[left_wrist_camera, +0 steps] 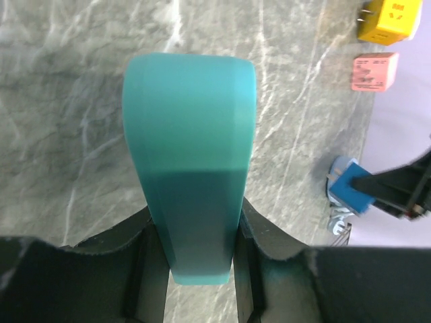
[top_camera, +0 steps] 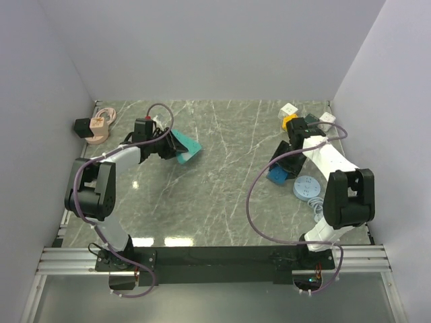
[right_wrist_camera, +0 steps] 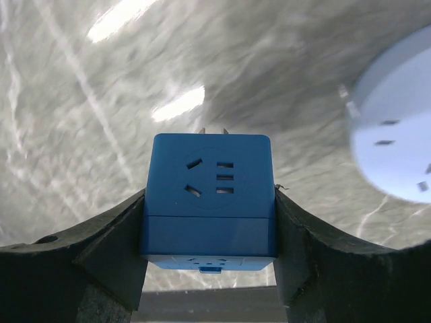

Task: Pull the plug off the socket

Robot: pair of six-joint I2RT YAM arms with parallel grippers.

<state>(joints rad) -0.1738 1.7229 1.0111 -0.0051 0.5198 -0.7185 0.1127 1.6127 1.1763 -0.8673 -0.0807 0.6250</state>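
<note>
The robot's right gripper needs to move outward and down to release the blue cube on the bare tabletop [top_camera: 264, 131] beside the yellow cube, because that spot is outward of the gripper.
My left gripper [top_camera: 170, 144] is shut on a teal socket block [top_camera: 189, 149] at the back left. In the left wrist view the teal block [left_wrist_camera: 192, 155] stands between my two fingers [left_wrist_camera: 266, 232]. My right gripper [top_camera: 284, 165] is shut on a blue cube plug [top_camera: 277, 174] at the right. In the right wrist view the blue cube [right_wrist_camera: 209, 192] fills the gap between the pads, with its socket face towards the camera and two metal prongs [right_wrist_camera: 212, 130] pointing away at the table. The teal block and the blue cube are far apart. The blue cube also shows in the left wrist view [left_wrist_camera: 350, 191].
A round light blue socket [top_camera: 308, 186] lies beside the right gripper, also in the right wrist view [right_wrist_camera: 394, 141]. A yellow cube [top_camera: 289, 122] and white cubes [top_camera: 289, 109] sit at the back right. A pink object [top_camera: 100, 126] lies at the back left. Walls close three sides.
</note>
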